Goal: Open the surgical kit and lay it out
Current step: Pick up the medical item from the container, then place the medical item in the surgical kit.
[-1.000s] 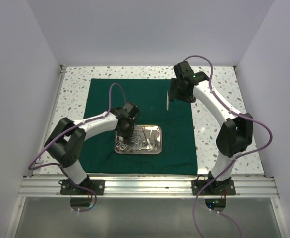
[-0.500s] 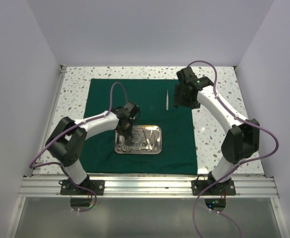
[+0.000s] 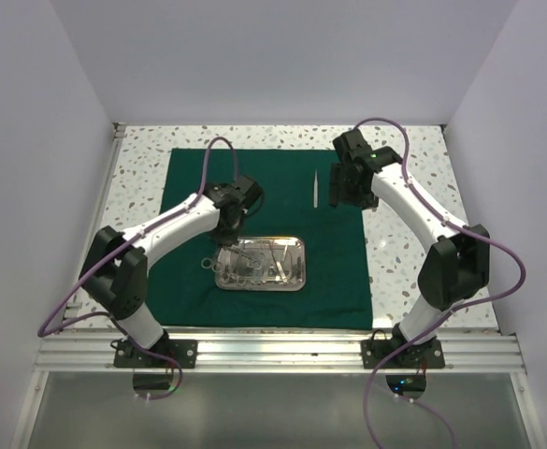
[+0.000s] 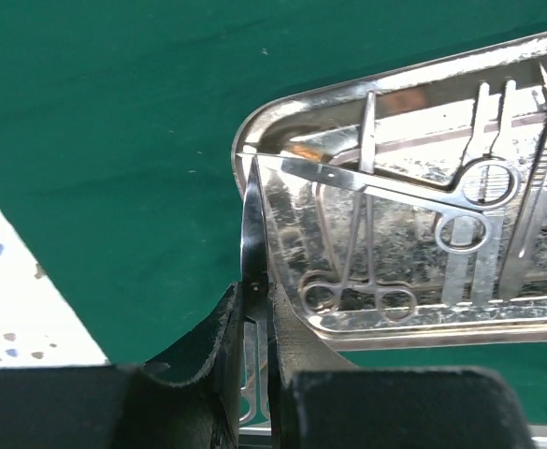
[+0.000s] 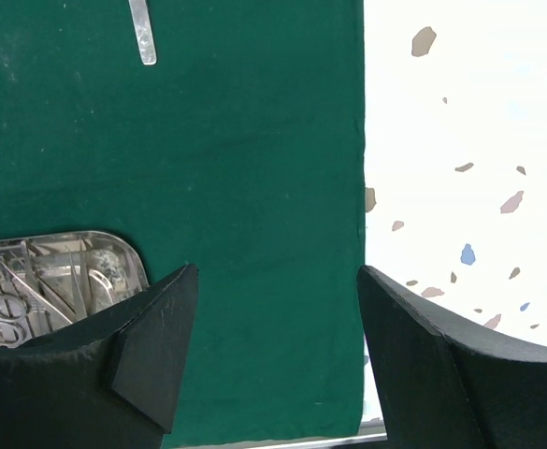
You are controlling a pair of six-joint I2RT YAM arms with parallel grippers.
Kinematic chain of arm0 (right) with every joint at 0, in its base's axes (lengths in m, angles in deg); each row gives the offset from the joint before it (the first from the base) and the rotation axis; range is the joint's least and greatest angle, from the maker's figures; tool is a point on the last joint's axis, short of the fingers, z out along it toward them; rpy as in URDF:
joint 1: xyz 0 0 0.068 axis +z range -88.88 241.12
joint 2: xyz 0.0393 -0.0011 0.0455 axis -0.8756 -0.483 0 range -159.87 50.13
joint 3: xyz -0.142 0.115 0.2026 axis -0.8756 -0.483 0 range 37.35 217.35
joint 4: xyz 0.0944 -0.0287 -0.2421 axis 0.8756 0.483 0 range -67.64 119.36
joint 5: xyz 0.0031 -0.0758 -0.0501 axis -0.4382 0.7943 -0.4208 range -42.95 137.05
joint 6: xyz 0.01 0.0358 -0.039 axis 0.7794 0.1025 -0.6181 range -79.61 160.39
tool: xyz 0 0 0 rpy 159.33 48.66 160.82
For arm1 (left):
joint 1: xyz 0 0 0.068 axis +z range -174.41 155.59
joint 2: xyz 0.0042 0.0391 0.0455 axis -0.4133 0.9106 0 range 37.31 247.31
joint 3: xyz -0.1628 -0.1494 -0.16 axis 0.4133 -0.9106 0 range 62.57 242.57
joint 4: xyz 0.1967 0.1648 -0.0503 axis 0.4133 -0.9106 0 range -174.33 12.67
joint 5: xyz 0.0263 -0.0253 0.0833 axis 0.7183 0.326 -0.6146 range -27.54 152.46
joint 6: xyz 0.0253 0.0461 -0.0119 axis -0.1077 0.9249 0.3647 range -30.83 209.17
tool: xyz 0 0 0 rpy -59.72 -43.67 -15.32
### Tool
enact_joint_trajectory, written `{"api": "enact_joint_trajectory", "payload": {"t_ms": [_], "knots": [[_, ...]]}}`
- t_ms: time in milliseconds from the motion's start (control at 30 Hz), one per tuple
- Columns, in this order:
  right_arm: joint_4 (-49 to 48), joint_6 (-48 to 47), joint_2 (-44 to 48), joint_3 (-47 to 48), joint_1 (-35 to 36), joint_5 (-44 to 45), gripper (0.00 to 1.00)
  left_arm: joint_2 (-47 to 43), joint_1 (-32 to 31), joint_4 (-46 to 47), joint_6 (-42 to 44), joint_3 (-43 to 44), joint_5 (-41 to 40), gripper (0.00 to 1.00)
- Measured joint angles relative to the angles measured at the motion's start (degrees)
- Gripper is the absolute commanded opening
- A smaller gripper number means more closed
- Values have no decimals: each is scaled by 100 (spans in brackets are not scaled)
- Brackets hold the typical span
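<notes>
Next, the left gripper carries the scissors (image 4: 252,224) outward from the tray toward the tweezers, then lowers to release them on the cloth beside these, since the cloth lies bare there.
The dark green cloth (image 3: 189,187) lies spread flat on the table. The steel tray (image 3: 300,265) sits on its front middle and holds several silver instruments (image 3: 264,257). My left gripper (image 3: 224,234) is at the tray's left end. In the left wrist view it (image 4: 259,313) is shut on a pair of scissors (image 4: 252,224), whose blade points up along the tray's rim (image 4: 282,112). Silver tweezers (image 3: 317,187) lie on the cloth at the back right. My right gripper (image 3: 340,198) is open and empty above the cloth's right edge, beside the tweezers (image 5: 142,33).
White speckled table (image 3: 404,243) surrounds the cloth. Walls close in the left, back and right. Another pair of scissors (image 4: 395,192) and ring-handled forceps (image 4: 357,290) lie in the tray. The tray corner (image 5: 114,245) shows at the lower left of the right wrist view.
The tweezers still lie on the cloth; my open right gripper has moved a little to the right. My left gripper has moved back and up from the tray with the scissors.
</notes>
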Motion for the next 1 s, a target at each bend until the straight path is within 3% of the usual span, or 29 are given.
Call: {"api": "enact_joint_trajectory", "payload": {"t_ms": [200,567,733,767,833,867,900,1000], "knots": [[39,4,31,-13,0,-11,73,455,146,-179,90,986,-28,0],[105,503,1438,-1213,17,-514,72,3357,476,479,81,4911,713,0],[382,651,2157,-1574,17,-516,73,4249,612,817,0,5460,1036,0],[428,678,2284,-1637,17,-507,73,4369,632,863,-63,5480,1104,3],[518,734,2496,-1768,17,-481,73,4564,660,918,-131,5480,1185,18],[570,767,2579,-1825,17,-472,73,4640,664,933,-168,5480,1217,39],[603,798,2651,-1882,17,-470,73,4690,667,955,-197,5480,1244,48],[673,846,2782,-2022,17,-461,73,4706,667,990,-293,5475,1300,59]]}}
